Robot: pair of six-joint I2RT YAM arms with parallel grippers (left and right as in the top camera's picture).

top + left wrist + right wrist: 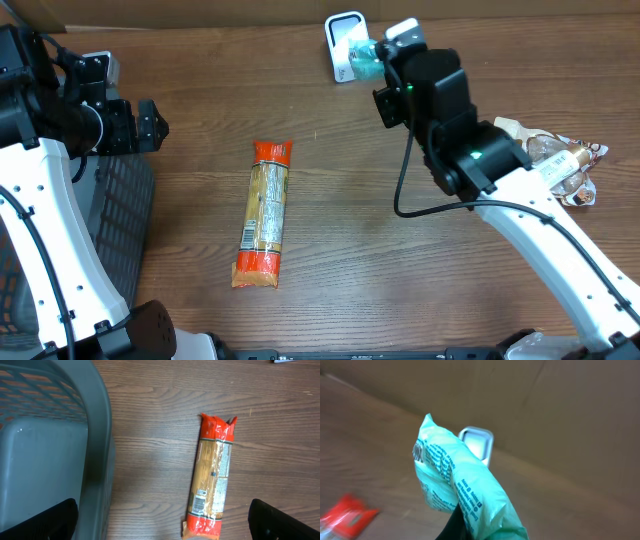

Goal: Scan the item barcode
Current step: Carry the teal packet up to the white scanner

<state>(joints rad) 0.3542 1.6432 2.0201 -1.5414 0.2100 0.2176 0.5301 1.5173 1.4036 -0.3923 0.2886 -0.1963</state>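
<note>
The green packet (pixel 362 62) should move back and down next in my right gripper. It will then be released beside the wrapped items, because they are below, to its right in the overhead view.
My right gripper (pixel 385 62) is shut on a pale green plastic packet (pixel 362 62) and holds it up close to the white scanner (pixel 345 42) at the back of the table. In the right wrist view the green packet (pixel 460 485) rises from my right gripper (pixel 462 530), with printed text on its side and the scanner (pixel 477 442) just behind it. My left gripper (pixel 150 125) stands open at the left, above the basket's edge. Seen from the left wrist, my left gripper (pixel 162 525) has nothing between its dark fingers (pixel 50 520).
An orange-ended pasta packet (pixel 265 213) lies lengthwise mid-table, its barcode label facing up (pixel 200 501). A grey basket (pixel 120 230) stands at the left edge. Several wrapped items (pixel 565 165) are piled at the right. A cardboard wall runs along the back.
</note>
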